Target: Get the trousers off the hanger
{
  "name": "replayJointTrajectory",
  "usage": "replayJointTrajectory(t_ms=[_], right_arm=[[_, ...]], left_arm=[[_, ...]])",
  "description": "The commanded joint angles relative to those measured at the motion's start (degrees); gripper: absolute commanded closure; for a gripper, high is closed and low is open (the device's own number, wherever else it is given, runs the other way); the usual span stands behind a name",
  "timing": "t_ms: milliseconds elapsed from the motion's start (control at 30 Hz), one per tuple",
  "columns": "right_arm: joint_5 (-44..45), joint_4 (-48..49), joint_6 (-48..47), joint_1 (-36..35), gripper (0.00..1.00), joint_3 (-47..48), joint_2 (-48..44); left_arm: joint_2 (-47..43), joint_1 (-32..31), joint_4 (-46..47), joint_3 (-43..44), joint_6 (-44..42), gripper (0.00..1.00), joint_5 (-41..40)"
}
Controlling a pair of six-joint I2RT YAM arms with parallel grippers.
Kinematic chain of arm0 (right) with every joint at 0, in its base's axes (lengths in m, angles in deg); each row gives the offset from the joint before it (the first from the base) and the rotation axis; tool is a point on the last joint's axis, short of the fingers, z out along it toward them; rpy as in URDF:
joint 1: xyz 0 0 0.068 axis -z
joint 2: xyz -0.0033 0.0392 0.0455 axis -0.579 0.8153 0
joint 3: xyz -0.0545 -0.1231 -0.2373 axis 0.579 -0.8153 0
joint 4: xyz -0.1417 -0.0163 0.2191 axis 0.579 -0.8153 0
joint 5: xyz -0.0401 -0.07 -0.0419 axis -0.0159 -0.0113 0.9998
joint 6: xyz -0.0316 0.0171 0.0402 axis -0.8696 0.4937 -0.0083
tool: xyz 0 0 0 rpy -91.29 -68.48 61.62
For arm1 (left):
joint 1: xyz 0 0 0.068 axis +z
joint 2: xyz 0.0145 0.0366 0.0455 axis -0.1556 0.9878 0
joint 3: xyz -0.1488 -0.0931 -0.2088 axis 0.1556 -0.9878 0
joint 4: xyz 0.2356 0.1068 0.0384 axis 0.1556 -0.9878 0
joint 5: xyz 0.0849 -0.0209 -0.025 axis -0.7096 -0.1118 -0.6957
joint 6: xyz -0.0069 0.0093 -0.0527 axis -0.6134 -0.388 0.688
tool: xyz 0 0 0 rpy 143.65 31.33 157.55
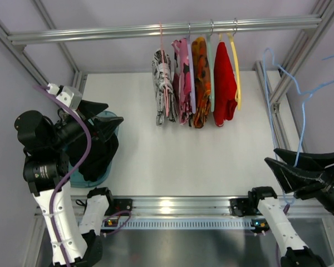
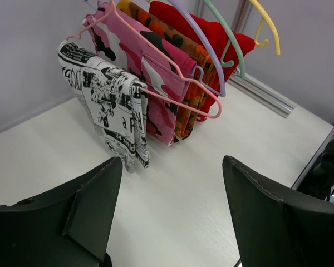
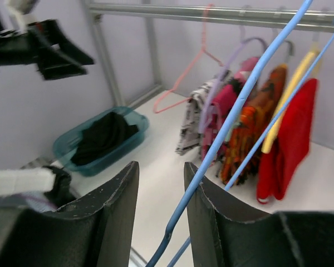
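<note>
The bar's empty end (image 1: pixel 296 23) lies outward of my right gripper, so I need to move that gripper outward next and release the bare light-blue hanger there.
The black trousers (image 1: pixel 94 158) lie bunched in a teal bin (image 1: pixel 80 178) at the left; they also show in the right wrist view (image 3: pixel 103 136). My left gripper (image 1: pixel 114 112) hovers over the bin, wide open and empty (image 2: pixel 172 161). The light-blue hanger (image 1: pixel 301 111) is bare and stands up at the right, off the rail. Its wire (image 3: pixel 239 105) runs down between the fingers of my right gripper (image 3: pixel 161 165) and leans on the right finger. The jaws stand apart, wider than the wire. That gripper (image 1: pixel 270 156) is at the table's near right.
Several garments hang on a metal rail (image 1: pixel 100 34) at the back: a black-and-white patterned one (image 1: pixel 161 83) on a pink hanger, then pink, orange and red (image 1: pixel 225 83) ones, the last on a yellow hanger. Frame posts stand at both sides.
</note>
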Motion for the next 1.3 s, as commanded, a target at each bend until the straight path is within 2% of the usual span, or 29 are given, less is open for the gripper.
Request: replayJointTrajectory(t_ms=[0,33,133,200,267,367,500,600,800,900,1000,1033,1133,1267], right_arm=[[11.31,-2.20,0.36,4.76,1.00,0.83,-0.48],[14.98,-3.16,-0.16,7.38,1.00,0.21,-0.40],[20.53,-3.25,-1.83,8.29,1.00,-4.00,1.35],[22.92,-2.91,-2.80,7.41,1.00,-6.55,5.64],[27.57,-0.90,-4.47,3.39,1.00,-7.61,9.34],[28.38,6.11,-9.30,-2.06,1.00,-4.47,16.02],[24.43,6.94,-16.50,-2.70,1.00,3.27,26.82],[19.78,6.24,-21.43,-1.47,1.00,7.05,31.31],[10.38,4.39,-23.54,4.76,1.00,10.05,37.13],[2.12,4.74,-23.99,11.87,1.00,10.05,39.05],[-10.79,3.52,-24.16,21.80,1.00,11.89,43.09],[-15.87,2.38,-24.16,27.22,1.00,13.55,44.33],[-22.75,-1.83,-27.23,33.57,1.00,18.90,49.95],[-29.98,-14.03,-31.71,37.55,1.00,24.63,58.64]], left_arm=[[-0.15,0.05,4.61,0.09,1.30,0.21,-0.89],[-0.06,-0.03,5.31,-0.08,1.74,0.21,-1.07],[0.90,0.05,6.02,0.44,1.74,0.21,-1.42],[1.52,-0.03,6.02,1.23,1.65,0.21,-1.60],[2.22,-0.04,6.11,1.67,1.65,0.21,-1.25],[1.70,-0.03,7.50,0.45,2.18,0.21,-1.07],[-0.67,0.05,7.86,-2.10,2.53,0.21,-0.55],[-1.64,-0.03,7.87,-2.99,2.97,0.20,0.24],[-1.64,-0.03,7.86,-3.25,3.50,0.20,1.39],[-1.64,0.05,7.86,-3.51,2.71,0.20,1.13],[-1.56,0.05,7.86,-3.86,2.45,0.20,1.04],[-1.64,0.05,7.78,-4.04,2.18,0.20,1.13],[-1.82,-0.03,7.86,-4.57,1.66,0.20,0.86],[-1.65,-0.03,7.86,-5.45,1.48,0.20,0.95]])
